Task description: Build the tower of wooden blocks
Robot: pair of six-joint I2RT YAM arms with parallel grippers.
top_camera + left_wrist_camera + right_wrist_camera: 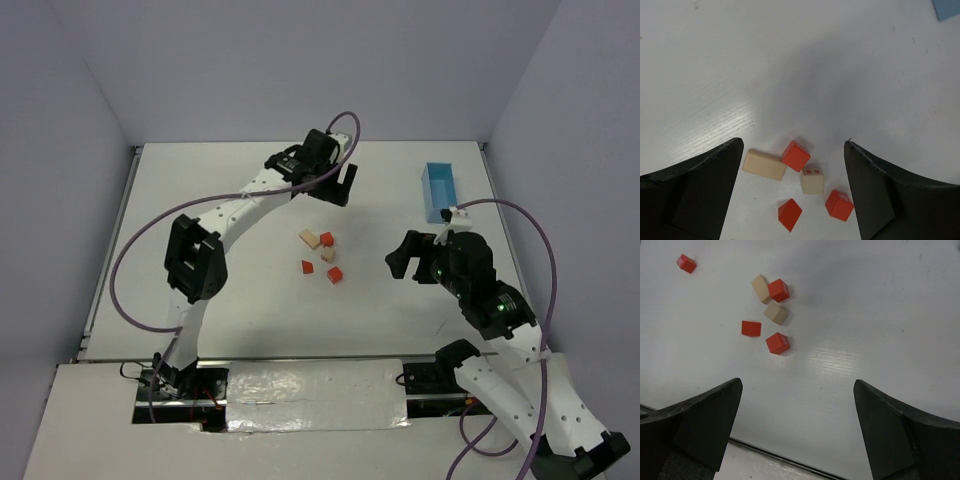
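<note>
The red cube beside the tan slab sits skewed to my left gripper's open fingers, so I will move that gripper back and down and turn it to straddle the cube.
The wood blocks lie loose in a small cluster on the white table (240,300), each resting on the table itself. A tan slab (764,164) touches a red cube (795,155). Beside them lie a tan cube (812,181), a red wedge (789,214) and another red cube (839,204). My left gripper (792,144) hangs open above the cluster's far side (345,182), holding nothing. To the right of the blocks my right gripper (402,262) stands open and empty (797,384). The right wrist view shows one more red block (686,263) apart from the cluster.
A light blue rectangular box (439,190) stands at the back right, and its corner shows in the left wrist view (946,7). The left arm (240,205) arches over the table's left half. The table's near edge (780,456) runs just below the right gripper.
</note>
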